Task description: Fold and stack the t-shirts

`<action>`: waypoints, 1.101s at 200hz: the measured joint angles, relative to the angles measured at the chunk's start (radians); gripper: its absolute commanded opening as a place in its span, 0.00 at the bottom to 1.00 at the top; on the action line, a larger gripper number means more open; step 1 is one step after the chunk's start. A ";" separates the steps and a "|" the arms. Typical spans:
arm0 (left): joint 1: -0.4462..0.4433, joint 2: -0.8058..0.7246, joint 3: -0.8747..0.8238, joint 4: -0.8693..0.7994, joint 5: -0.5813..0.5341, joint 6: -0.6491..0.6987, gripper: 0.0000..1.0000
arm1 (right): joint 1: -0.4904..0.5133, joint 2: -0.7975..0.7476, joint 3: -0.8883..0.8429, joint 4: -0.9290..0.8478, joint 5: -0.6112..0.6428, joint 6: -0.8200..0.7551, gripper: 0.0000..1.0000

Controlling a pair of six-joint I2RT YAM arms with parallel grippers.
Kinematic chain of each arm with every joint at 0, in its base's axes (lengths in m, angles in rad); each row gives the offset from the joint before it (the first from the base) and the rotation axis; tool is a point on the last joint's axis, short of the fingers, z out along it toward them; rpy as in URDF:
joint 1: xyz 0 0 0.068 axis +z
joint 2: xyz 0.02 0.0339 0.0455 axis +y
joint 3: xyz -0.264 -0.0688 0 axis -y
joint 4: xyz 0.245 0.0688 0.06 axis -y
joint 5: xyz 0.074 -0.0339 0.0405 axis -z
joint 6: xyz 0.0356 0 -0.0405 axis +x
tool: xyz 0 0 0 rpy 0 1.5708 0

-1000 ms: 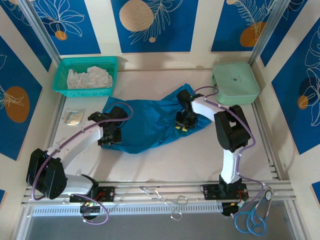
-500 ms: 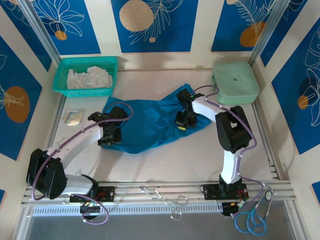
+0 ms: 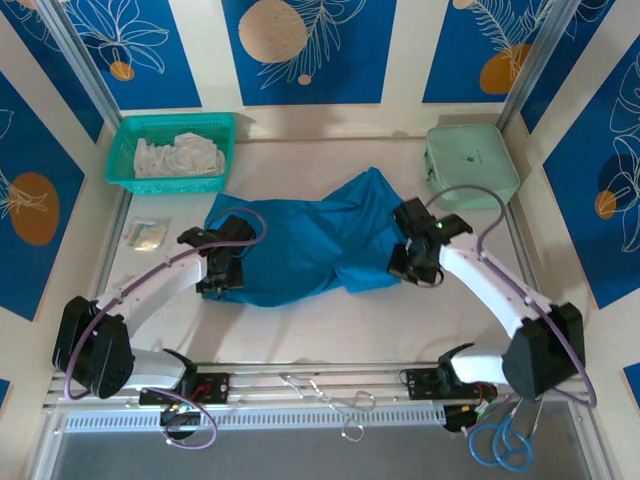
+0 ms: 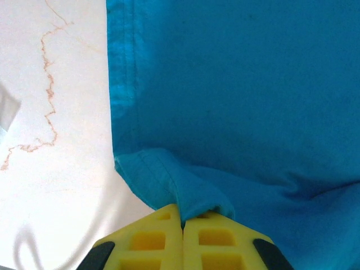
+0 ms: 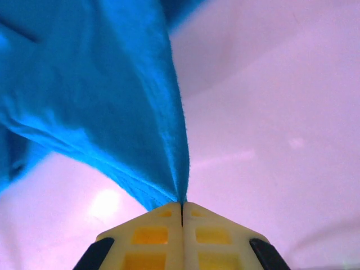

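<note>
The table is bare below and back of my right gripper. My right gripper will next move back and down to let go of the t-shirt's edge nearer the front bar.
A teal-blue t-shirt lies crumpled across the middle of the table. My left gripper is shut on its near left hem; in the left wrist view the yellow fingers pinch a fold of the t-shirt. My right gripper is shut on the cloth's right edge. In the right wrist view the t-shirt rises taut from between the closed fingers, lifted off the table.
A teal basket of white cloths stands at the back left. A pale green case sits at the back right. A small packet lies left of the shirt. Scissors rest on the front rail.
The right gripper closed on the shirt's right part and pulled it right and toward the near side, stretching the cloth. The left gripper kept its hold in place.
</note>
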 measured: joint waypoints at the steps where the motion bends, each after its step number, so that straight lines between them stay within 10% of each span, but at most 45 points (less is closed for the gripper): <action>1: 0.000 0.000 0.000 0.001 0.000 0.000 0.00 | 0.000 -0.006 -0.008 -0.005 0.000 0.001 0.00; 157: 0.000 0.009 -0.099 0.111 0.032 0.027 0.00 | -0.008 -0.140 -0.121 -0.326 0.026 0.164 0.00; 220: 0.000 -0.060 -0.140 0.070 0.084 0.009 0.00 | 0.019 -0.041 -0.127 -0.262 0.032 0.203 0.38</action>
